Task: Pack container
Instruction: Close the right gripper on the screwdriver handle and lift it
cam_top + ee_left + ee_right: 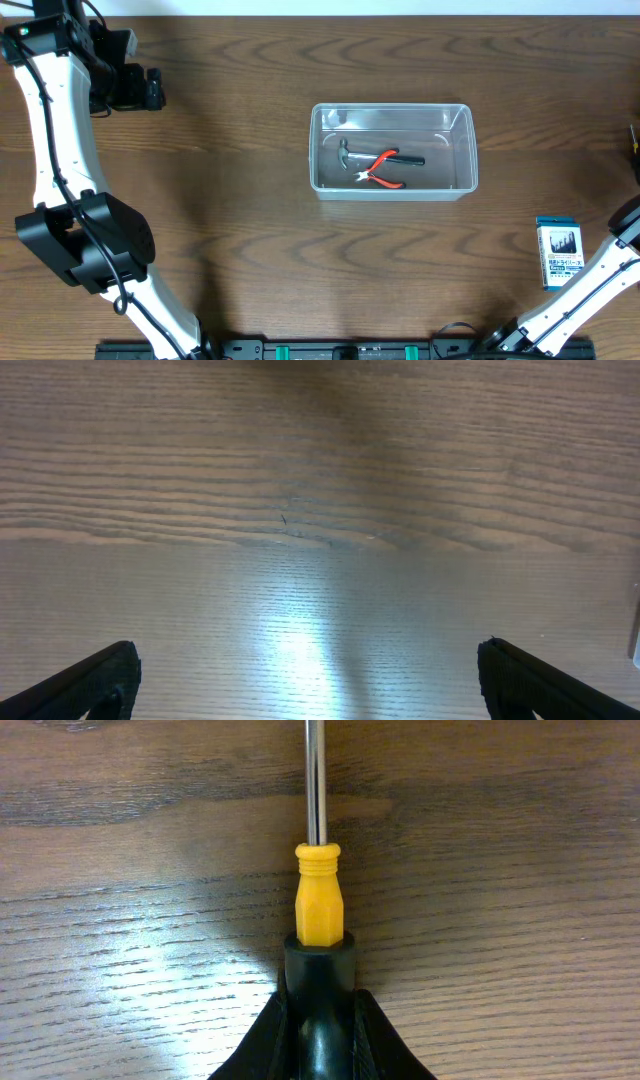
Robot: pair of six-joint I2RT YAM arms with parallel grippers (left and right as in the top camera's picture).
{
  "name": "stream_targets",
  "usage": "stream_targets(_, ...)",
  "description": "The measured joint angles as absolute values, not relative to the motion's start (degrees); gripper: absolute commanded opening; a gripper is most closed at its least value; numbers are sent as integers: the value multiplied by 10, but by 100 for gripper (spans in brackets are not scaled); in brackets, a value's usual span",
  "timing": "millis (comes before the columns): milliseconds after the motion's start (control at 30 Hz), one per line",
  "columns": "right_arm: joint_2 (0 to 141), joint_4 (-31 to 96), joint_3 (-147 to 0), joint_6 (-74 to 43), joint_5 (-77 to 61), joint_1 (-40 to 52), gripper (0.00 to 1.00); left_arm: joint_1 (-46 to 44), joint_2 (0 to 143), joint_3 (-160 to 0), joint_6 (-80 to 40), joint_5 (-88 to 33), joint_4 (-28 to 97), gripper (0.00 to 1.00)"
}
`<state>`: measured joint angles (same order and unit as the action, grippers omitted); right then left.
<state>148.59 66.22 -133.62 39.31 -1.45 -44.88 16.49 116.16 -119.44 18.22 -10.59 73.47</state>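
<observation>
My right gripper rises next, moves over the red-handled pliers [385, 160] and lowers to release the grip, since they lie to its left in the overhead view.
The clear plastic container [392, 107] stands at the table's middle, holding a small hammer [345, 152] and red-handled pliers [385, 160]. My left gripper [155, 88] is at the far left back, well away from the container. In the left wrist view it is open [310, 680] and empty over bare wood. My right gripper [320, 1010] is shut on a screwdriver [318, 905] with a black and yellow handle; its metal shaft points away from me, just above the wood. The right gripper is beyond the right edge of the overhead view.
A small blue-and-white card pack [560, 252] lies at the right front, next to the right arm [590, 285]. The left arm [60, 150] runs along the left side. The table is dark wood.
</observation>
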Motion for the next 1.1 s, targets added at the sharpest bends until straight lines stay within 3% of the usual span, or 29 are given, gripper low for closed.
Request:
stream_targets(433,1487,728,-1434,371,-26,-418,1,165,1162,-1194,182,-106,735,98)
stream_targets(767,1452,832,-1608,368,-67,-317,1,165,1162,-1194,182,-106,735,98)
stream_targets(1100,1335,948,-1635,371,-113,-187,1,165,1162,-1194,182,-106,735,98)
